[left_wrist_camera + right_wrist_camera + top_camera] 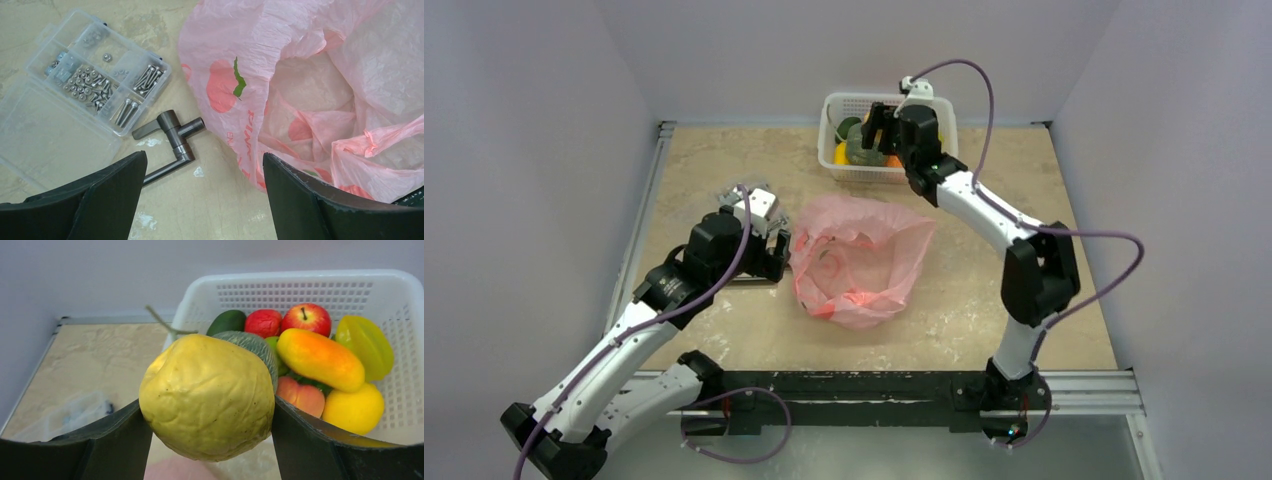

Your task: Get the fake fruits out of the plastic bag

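Observation:
The melon [257, 345] and orange fruit crowd the basket's near part, so my right gripper should go outward and down over the red apples by the basket's back rim.
The pink plastic bag [859, 260] lies crumpled and open at the table's middle; in the left wrist view [310, 75] I see only folds and printed marks inside it. My left gripper [776, 248] is open and empty, raised beside the bag's left edge [204, 156]. My right gripper [879, 133] is shut on a wrinkled yellow fruit [207, 395], held in the air at the near left corner of the white basket [300, 277]. In the basket lie an orange fruit [320, 359], a yellow-green fruit [365, 345], a yellow one [355, 410] and a dull-green melon [257, 345].
The basket [839, 100] at the back wall also holds two red apples [305, 317], a peach and a dark green avocado shape [227, 321]. A clear box of screws [95, 75] and a grey metal handle [172, 132] lie left of the bag. Walls close three sides.

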Tool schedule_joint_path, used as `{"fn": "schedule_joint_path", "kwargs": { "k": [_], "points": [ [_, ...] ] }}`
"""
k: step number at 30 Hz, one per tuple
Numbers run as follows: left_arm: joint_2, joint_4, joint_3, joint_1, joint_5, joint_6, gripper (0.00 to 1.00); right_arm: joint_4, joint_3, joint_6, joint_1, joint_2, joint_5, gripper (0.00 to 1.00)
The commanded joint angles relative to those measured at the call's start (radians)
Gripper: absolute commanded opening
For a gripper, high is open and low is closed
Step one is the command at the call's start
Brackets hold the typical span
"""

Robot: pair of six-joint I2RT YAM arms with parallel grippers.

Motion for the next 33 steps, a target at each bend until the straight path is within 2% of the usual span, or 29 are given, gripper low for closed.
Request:
{"fn": "schedule_joint_path", "kwargs": {
  "k": [1,6,9,15,20,28,33],
  "points": [
    [-0.006,0.036,0.000,0.003,-0.007,0.006,0.86,-0.060,0.236,-0.011,-0.068,0.171,0.030,0.00],
    [0.008,0.031,0.003,0.005,0.005,0.010,0.86,-0.143,0.501,0.015,-0.117,0.402,0.027,0.05],
    [0.011,0.030,0.002,0.004,0.006,0.010,0.85,-0.180,0.627,0.013,-0.133,0.499,0.063,0.16],
    [0.022,0.027,0.003,0.003,0.003,0.010,0.85,-0.241,0.823,-0.013,-0.169,0.648,0.127,0.26],
    [0.034,0.027,0.006,0.004,0.001,0.015,0.85,-0.245,0.853,-0.061,-0.177,0.689,0.127,0.38],
    [0.059,0.023,0.010,0.005,0.003,0.016,0.85,-0.243,0.803,-0.089,-0.183,0.665,0.127,0.56],
    [0.065,0.021,0.013,0.004,0.007,0.016,0.85,-0.271,0.787,-0.096,-0.183,0.632,0.125,0.75]
  ]
}}
